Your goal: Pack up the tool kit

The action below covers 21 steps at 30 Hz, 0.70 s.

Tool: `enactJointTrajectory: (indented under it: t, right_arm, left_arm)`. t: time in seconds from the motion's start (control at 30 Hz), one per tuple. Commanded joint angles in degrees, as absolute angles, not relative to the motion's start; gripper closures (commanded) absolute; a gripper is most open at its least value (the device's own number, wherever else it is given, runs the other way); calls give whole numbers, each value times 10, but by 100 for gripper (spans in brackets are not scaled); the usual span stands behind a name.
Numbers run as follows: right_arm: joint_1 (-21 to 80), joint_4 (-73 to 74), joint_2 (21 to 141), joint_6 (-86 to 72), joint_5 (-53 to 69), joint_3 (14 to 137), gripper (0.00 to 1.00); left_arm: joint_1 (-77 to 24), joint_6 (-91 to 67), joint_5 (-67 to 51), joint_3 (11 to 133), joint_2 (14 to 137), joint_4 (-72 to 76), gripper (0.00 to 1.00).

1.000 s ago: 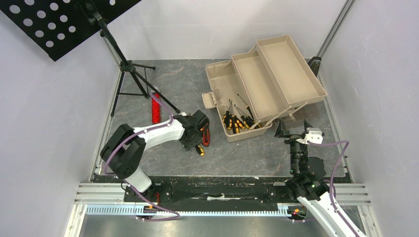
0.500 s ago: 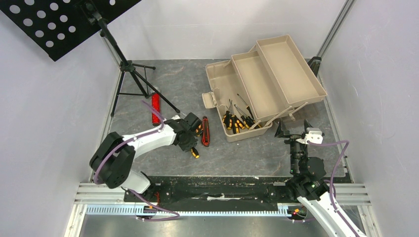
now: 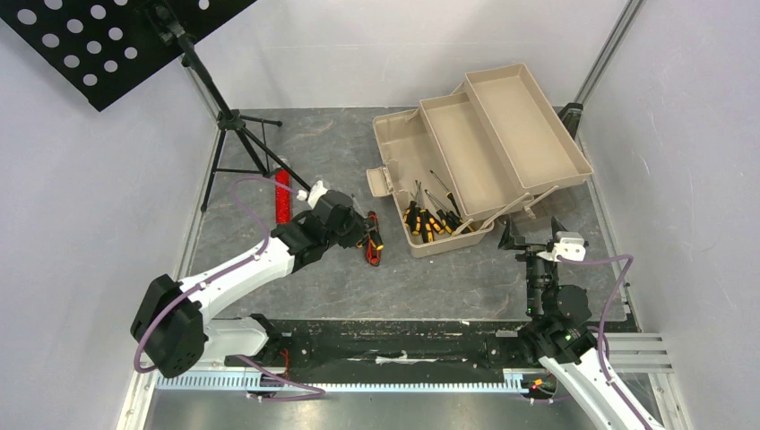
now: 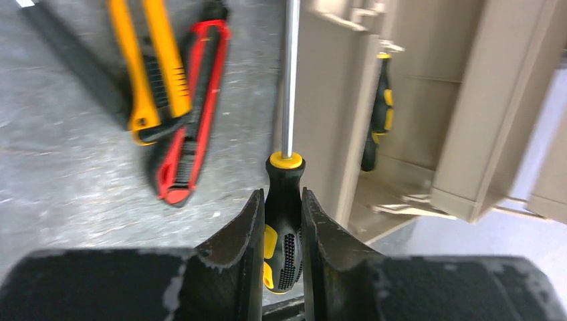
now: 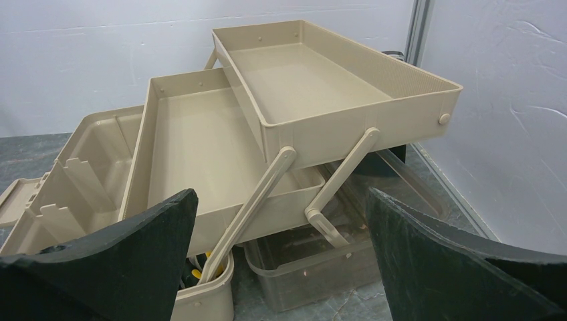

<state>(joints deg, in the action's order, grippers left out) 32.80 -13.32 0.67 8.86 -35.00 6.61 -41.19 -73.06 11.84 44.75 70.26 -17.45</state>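
I will next move my left gripper to the right in the top view, over the toolbox's side, and let go of my screwdriver, because the toolbox's bottom (image 3: pixel 421 197) (image 4: pixel 394 148) there already holds screwdrivers.
The tan toolbox (image 3: pixel 475 152) stands open at the back right with its trays folded out, and it fills the right wrist view (image 5: pixel 267 107). Several yellow-and-black screwdrivers (image 3: pixel 428 219) lie in its bottom. My left gripper (image 3: pixel 357 228) is shut on a yellow-and-black screwdriver (image 4: pixel 284 221). Its shaft (image 4: pixel 289 80) points to the back, along the toolbox's left side (image 4: pixel 327 100). An orange knife (image 4: pixel 150 67) and a red knife (image 4: pixel 190 114) lie side by side on the table just left of the shaft. My right gripper (image 3: pixel 535 237) is open and empty in front of the toolbox (image 5: pixel 281 267).
A plain red bar (image 3: pixel 283 193) lies left of my left gripper, by the feet of the black music stand (image 3: pixel 224 116). A clear plastic bin stands under the toolbox's trays. White walls close in the table on three sides.
My left arm has stretched out, its elbow dropping to the near left. Its wrist has turned toward the toolbox, and the screwdriver's handle still sticks out toward the near edge. The right arm has not moved.
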Motion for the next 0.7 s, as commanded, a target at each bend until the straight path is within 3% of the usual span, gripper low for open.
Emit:
enactJointTrajectory:
  t: [0.0,0.43,0.6,0.67]
  right_arm:
    - [331,-163,-26,93,-357,62,2]
    - [331,-162,-30,97,-363,61,2]
    - [331,-162,-30,97,-365,61,2]
    - [331,-162,-30,97,-365,61,2]
  left_arm:
    - [-426,-676,89,499,719,-54,96]
    - [-461,-653,42,651,918,48,91]
    - [-461,-656,35,693,982,43,80]
    - [-461,-656,30,702,997,41,70]
